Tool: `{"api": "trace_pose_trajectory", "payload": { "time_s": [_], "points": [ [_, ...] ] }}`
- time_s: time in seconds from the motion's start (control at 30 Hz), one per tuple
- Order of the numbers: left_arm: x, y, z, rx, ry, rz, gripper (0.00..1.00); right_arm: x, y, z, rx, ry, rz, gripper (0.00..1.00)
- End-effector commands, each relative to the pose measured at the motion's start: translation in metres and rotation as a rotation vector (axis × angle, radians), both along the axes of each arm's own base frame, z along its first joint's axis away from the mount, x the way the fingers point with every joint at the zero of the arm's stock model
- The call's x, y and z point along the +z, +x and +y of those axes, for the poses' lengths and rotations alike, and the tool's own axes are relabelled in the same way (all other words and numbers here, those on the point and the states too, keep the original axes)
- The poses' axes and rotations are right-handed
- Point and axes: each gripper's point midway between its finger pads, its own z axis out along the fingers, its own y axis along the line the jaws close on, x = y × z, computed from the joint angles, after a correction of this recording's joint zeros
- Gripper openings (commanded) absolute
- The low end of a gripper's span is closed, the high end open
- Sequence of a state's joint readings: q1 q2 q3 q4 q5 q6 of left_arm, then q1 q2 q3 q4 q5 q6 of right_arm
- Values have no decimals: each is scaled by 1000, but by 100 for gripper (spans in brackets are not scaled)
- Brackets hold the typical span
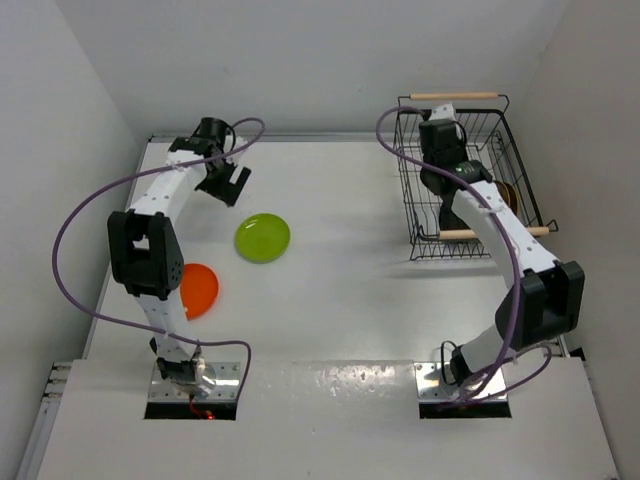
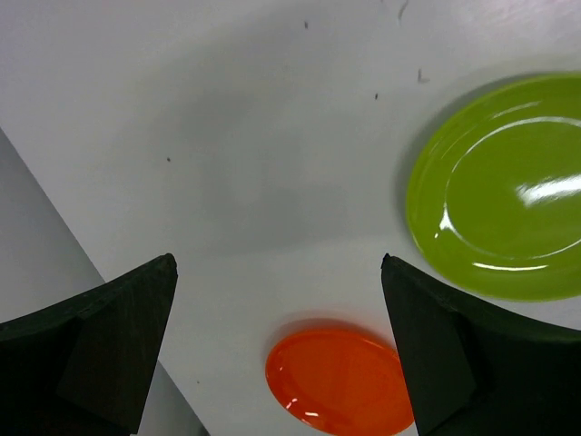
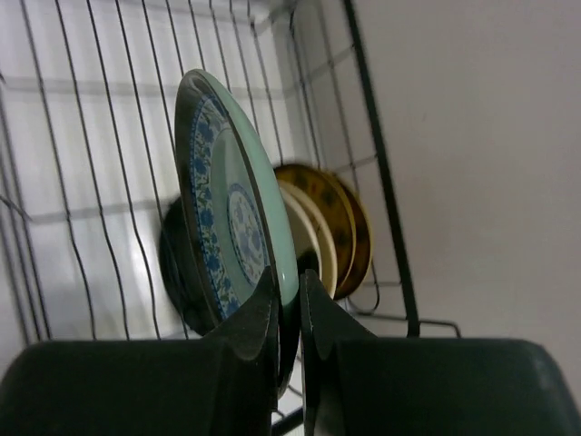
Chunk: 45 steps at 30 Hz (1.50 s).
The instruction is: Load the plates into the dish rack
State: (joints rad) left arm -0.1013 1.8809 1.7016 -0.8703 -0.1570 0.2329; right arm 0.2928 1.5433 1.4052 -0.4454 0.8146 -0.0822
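Note:
My right gripper moves down and back toward the rack's near end next, beside the black plate, where the wire slots still stand empty [image 1: 432, 207] [image 3: 138, 271].
The black wire dish rack [image 1: 512, 175] with wooden handles stands at the back right. My right gripper [image 1: 448, 150] is above it, shut on the rim of the blue-grey patterned plate [image 3: 231, 213], held upright. Behind it stand black plates, cream plates [image 3: 309, 238] and mustard patterned plates [image 3: 349, 227]. The lime green plate [image 1: 263, 237] and the orange plate [image 1: 199, 288] lie flat on the table at the left. My left gripper [image 1: 228, 184] is open and empty, above the table behind both plates; they also show in the left wrist view, green [image 2: 504, 195] and orange [image 2: 340, 381].
White walls close in the table on the left, back and right. The rack's wires [image 3: 118, 136] are below my right gripper. The left arm's purple cable [image 1: 80, 215] loops out to the left.

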Motion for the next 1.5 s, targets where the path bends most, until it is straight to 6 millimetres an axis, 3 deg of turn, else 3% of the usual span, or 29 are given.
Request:
{"api": "trace_pose_trajectory", "payload": {
  "time_s": [0.0,0.13,0.3,0.67,0.8,0.83,0.87,1.0,1.03,1.07,1.1,1.13,1.2,1.27,1.33,1.37,1.4,1.43,1.47],
  "points": [
    [-10,-6,20,3,79,24,100,-50,-11,-2,-6,54,120,0],
    [-36,-27,39,2,115,117,100,-84,-17,-16,-55,59,181,0],
    [-44,-36,53,24,87,143,100,-122,-23,-25,-81,123,238,0],
    [-53,-47,65,8,66,199,100,-161,-20,-16,-64,166,312,2],
    [-60,-58,74,4,72,250,100,-150,-15,-15,-62,167,325,30],
    [-60,-59,79,17,71,250,100,-144,-14,-15,-49,155,322,46],
    [-61,-60,83,27,61,250,100,-137,-10,-12,-35,160,305,51],
    [-58,-59,86,34,51,246,100,-89,3,0,28,192,199,71],
    [-56,-56,84,30,41,236,100,-64,10,7,51,207,143,74],
    [-49,-54,89,42,41,214,100,-57,12,19,85,224,127,81],
    [-49,-53,87,38,32,213,100,-37,13,25,107,243,70,85],
    [-41,-47,93,62,28,184,100,-26,17,34,133,260,36,88],
    [-43,-44,102,107,16,181,100,-3,20,66,206,321,-45,92],
    [-38,-39,108,140,7,160,100,4,21,100,262,421,-89,92],
    [-35,-37,112,161,3,146,100,1,17,155,397,531,-77,91],
    [-32,-36,116,170,3,137,100,-19,18,172,395,606,-43,88],
    [-32,-35,114,165,-8,136,100,-24,13,215,527,703,-4,88],
    [-32,-35,114,173,-12,134,100,-32,8,236,572,745,32,88],
    [-32,-35,114,173,-12,134,100,-61,8,272,607,853,138,88]
  ]
}}
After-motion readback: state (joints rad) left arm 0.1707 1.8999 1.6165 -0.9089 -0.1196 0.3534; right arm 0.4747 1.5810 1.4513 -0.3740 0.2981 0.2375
